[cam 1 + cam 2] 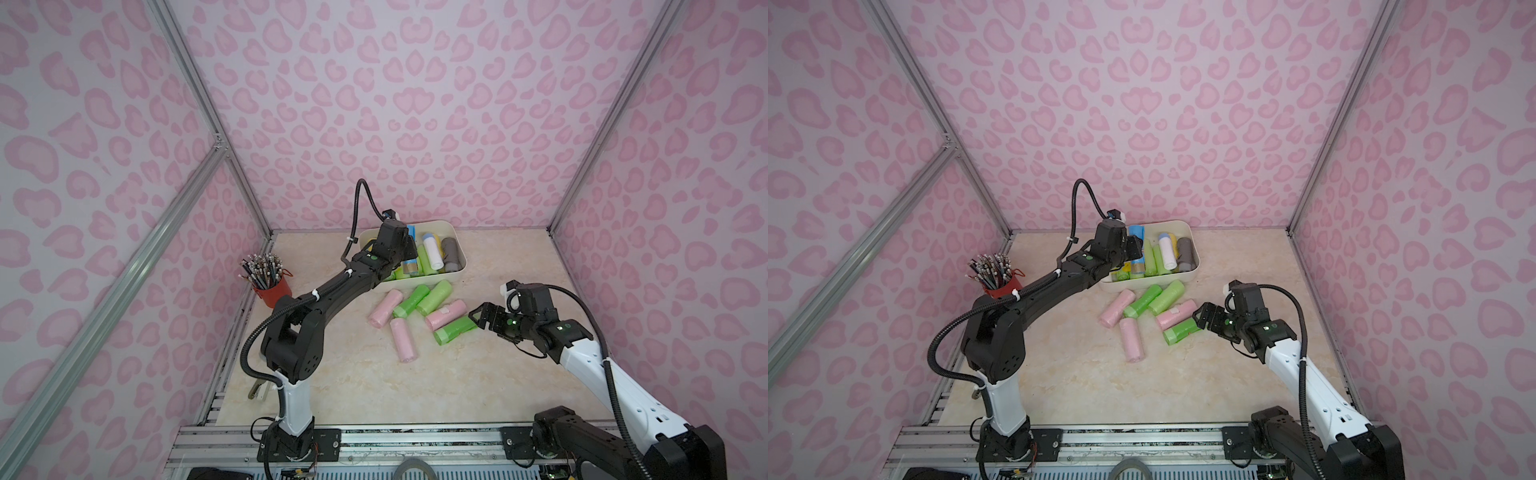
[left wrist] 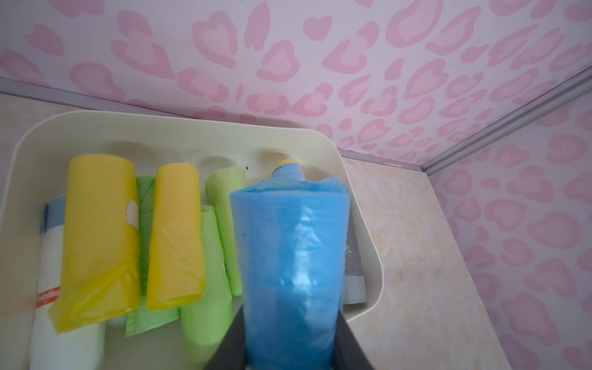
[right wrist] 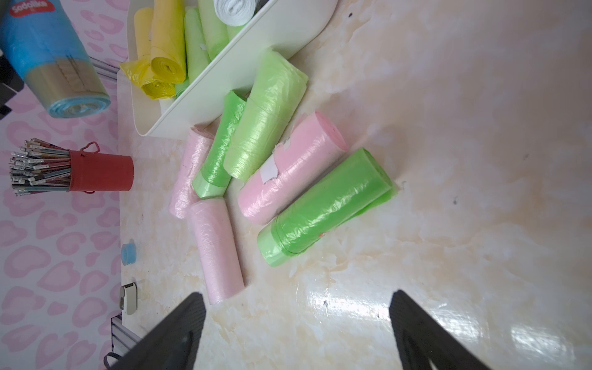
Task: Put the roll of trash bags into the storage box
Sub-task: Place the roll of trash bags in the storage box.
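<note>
Next, my left gripper moves down into the box (image 1: 436,279) and releases the blue roll on the green rolls, which lie below it beside the yellow ones.
A blue roll of trash bags (image 2: 290,256) hangs just above the cream storage box (image 2: 160,134), over its middle. My left gripper (image 2: 290,346) is shut on this roll, one dark finger on each side. Both top views show the roll (image 1: 410,231) (image 1: 1136,232) over the box (image 1: 436,279) (image 1: 1142,284) with the left gripper (image 1: 409,249) on it. Yellow, green, white and grey rolls lie inside the box. My right gripper (image 3: 296,320) (image 1: 478,318) stands open and empty over bare table, beside a green roll (image 3: 326,208).
Several loose pink and green rolls (image 1: 409,316) lie on the table in front of the box. A red pencil cup (image 1: 272,291) stands at the left wall. A small roll of blue tape (image 3: 128,253) and a white clip (image 3: 128,298) lie at the table's left edge.
</note>
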Available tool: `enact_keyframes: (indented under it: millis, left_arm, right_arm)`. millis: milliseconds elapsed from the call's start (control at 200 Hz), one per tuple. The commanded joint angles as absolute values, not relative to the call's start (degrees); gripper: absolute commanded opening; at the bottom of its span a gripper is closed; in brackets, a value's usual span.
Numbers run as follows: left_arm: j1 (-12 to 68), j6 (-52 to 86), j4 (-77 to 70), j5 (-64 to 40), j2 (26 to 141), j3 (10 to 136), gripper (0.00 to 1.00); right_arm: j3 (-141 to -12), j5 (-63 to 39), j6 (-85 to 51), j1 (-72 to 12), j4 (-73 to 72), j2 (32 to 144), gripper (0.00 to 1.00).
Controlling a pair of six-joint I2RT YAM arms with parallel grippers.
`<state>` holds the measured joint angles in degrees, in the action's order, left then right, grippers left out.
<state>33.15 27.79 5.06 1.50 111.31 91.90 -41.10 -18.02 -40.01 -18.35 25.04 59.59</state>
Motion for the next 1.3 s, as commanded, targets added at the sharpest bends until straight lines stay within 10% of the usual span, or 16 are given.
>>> enact_keyframes:
  millis: [0, 810, 1291]
  left_arm:
    - [32.5, 26.4, 5.5, 1.7, 114.8, 96.1, 0.27]
    - [27.1, 25.0, 24.8, 3.6, 148.0, 138.9, 0.28]
    - [27.7, 24.8, 26.6, 3.2, 148.2, 139.5, 0.27]
  right_arm:
    - [-40.6, -17.7, -39.9, -18.4, 25.1, 59.2, 0.91]
    - [-40.5, -17.7, -40.0, -18.4, 27.3, 58.0, 0.91]
    - [-40.9, -17.2, -39.8, -18.4, 27.9, 58.6, 0.91]
